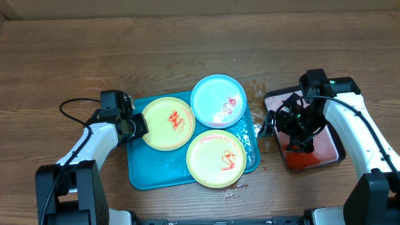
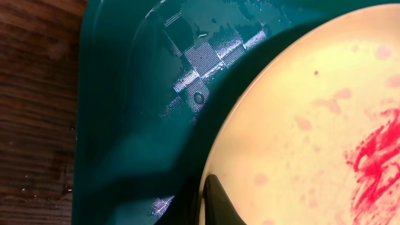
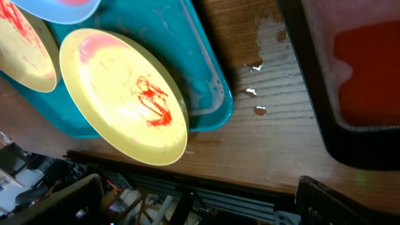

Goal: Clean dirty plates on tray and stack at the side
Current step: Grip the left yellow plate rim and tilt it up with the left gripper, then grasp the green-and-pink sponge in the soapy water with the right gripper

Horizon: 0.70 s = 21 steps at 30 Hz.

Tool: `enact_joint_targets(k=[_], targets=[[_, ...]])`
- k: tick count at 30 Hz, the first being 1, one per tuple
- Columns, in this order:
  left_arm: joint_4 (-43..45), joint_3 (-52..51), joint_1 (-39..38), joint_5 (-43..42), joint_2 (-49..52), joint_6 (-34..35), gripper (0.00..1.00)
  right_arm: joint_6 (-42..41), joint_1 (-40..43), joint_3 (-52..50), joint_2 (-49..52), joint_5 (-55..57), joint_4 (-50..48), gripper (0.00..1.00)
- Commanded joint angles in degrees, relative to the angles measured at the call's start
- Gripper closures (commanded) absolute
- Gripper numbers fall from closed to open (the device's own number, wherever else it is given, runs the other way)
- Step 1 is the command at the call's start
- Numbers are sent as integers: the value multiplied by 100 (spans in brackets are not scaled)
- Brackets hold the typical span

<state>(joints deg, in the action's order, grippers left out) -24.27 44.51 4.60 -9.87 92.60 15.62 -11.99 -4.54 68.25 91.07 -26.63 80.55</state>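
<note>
My right gripper turns away from the turquoise tray [image 1: 145, 170] next and then goes down into the pinkish inside of the black-rimmed tray, because the plates have red smears.
Three plates with red sauce smears lie on the turquoise tray [image 1: 145, 170]: a yellow-green plate [image 1: 167, 123] at the left, a light blue plate [image 1: 218, 101] at the back and a second yellow-green plate [image 1: 216, 159] overhanging the tray's front edge. My left gripper [image 1: 139, 127] is shut on the left rim of the left plate [image 2: 300, 125]; one dark finger [image 2: 219, 203] lies on top of that rim, the other shows just outside it. My right gripper [image 1: 294, 132] hovers open over the black-rimmed tray, its fingers [image 3: 331, 203] wide apart and empty.
The black-rimmed tray [image 1: 334, 147] with a pinkish inside and red liquid [image 3: 369, 69] stands right of the turquoise tray [image 3: 212, 94]. Water drops [image 3: 253, 92] dot the wood between them. The table's front edge [image 3: 262, 172] is close to the front plate [image 3: 119, 94].
</note>
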Motion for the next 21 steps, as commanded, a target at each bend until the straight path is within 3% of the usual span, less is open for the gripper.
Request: enact_joint_targets(k=[1, 4, 11, 16, 17, 18, 20, 21], targets=[[-179, -90, -11, 114, 223, 109, 96, -24, 4, 76, -66, -44, -103, 0], [-297, -90, -11, 146, 223, 55, 96, -72, 4, 76, -66, 192, -293, 0], [-466, -90, -7, 577, 221, -404, 96, -2704, 7, 70, -61, 3265, -291, 0], [-599, -90, -9, 752, 221, -448, 96, -3073, 68, 22, -52, 3882, -804, 0], [-612, -90, -13, 752, 221, -448, 96, -2959, 83, 15, -44, 3904, -1023, 3], [-612, -90, -13, 750, 221, -448, 96, -2931, 107, 13, -31, 3904, -1202, 11], [-610, -90, -13, 750, 221, -448, 96, -3001, 170, 0, -4, 3904, -1473, 40], [-614, -90, -11, 750, 221, -446, 96, -3152, 208, 0, 24, 3901, -1539, 42]])
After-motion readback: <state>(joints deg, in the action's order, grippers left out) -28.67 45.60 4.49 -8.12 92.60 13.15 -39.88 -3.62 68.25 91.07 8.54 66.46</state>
